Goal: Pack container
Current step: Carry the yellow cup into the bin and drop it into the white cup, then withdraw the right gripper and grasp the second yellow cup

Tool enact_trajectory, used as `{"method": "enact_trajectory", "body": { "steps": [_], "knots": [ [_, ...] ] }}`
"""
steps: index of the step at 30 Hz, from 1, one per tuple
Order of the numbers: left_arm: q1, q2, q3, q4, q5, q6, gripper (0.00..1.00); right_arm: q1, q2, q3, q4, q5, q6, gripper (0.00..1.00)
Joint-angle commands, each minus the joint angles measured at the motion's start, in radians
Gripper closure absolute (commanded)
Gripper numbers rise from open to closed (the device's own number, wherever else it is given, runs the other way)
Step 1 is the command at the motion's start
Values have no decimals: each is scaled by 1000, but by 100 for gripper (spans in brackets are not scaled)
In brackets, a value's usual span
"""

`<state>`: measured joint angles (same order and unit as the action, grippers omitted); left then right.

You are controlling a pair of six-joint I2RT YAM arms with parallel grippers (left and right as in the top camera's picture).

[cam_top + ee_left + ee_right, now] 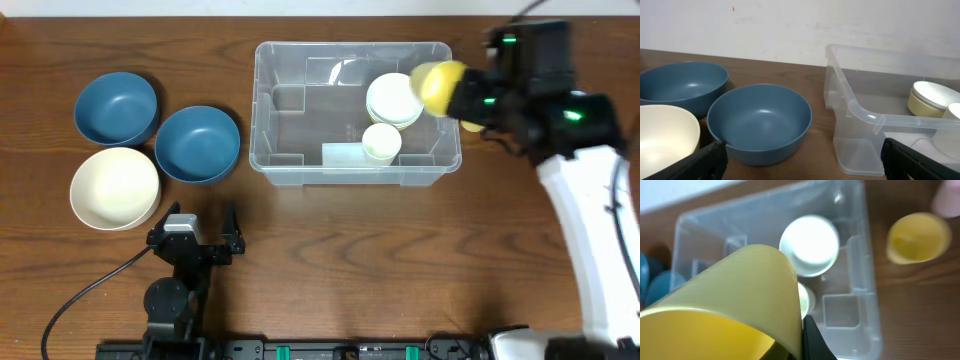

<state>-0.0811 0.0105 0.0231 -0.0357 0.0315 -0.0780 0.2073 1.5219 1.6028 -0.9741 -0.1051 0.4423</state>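
Next, my right gripper moves over, lowers the yellow cup inside and releases, since the small cream cup (381, 142) (804, 300) stands open below, to the left in the overhead view.
The clear plastic container (318, 118) stands in the middle of the table. Inside it lie a pale bowl stack (393, 98) and a small cream cup (381, 142). My right gripper (456, 96) is shut on the wall of a yellow cup (438, 84), held tilted above the container's right end. In the right wrist view the yellow cup (725, 300) fills the foreground, pinched at my right gripper (801, 347), above the container (867, 287). My left gripper (197, 236) stands open near the front edge, holding nothing; in its own view it (802, 165) faces a blue bowl (759, 122).
Two blue bowls (116, 107) (197, 143) and a cream bowl (114, 187) sit left of the container. A second yellow cup (917, 237) stands on the table right of the container, largely hidden under my right arm from overhead.
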Motion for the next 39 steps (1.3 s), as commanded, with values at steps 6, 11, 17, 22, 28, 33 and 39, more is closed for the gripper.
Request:
{"method": "enact_trajectory", "body": {
  "steps": [6, 11, 17, 22, 28, 33, 39],
  "knots": [
    [4, -5, -19, -35, -5, 5, 2, 116, 169, 5, -15, 49, 15, 99],
    [4, -5, -19, -35, -5, 5, 2, 148, 219, 5, -43, 49, 17, 99],
    [4, -5, -19, -35, -5, 5, 2, 160, 240, -2, -86, 51, 18, 99],
    [4, -5, -19, -35, -5, 5, 2, 160, 240, -22, -84, 80, 36, 98],
    [4, -5, -19, -35, -5, 5, 2, 159, 240, -63, -37, 82, 35, 82],
    [4, -5, -19, -35, -5, 5, 2, 159, 241, -76, -5, 83, 31, 44],
    [4, -5, -19, -35, -5, 5, 2, 155, 237, -43, 31, 78, -33, 40]
  ]
}}
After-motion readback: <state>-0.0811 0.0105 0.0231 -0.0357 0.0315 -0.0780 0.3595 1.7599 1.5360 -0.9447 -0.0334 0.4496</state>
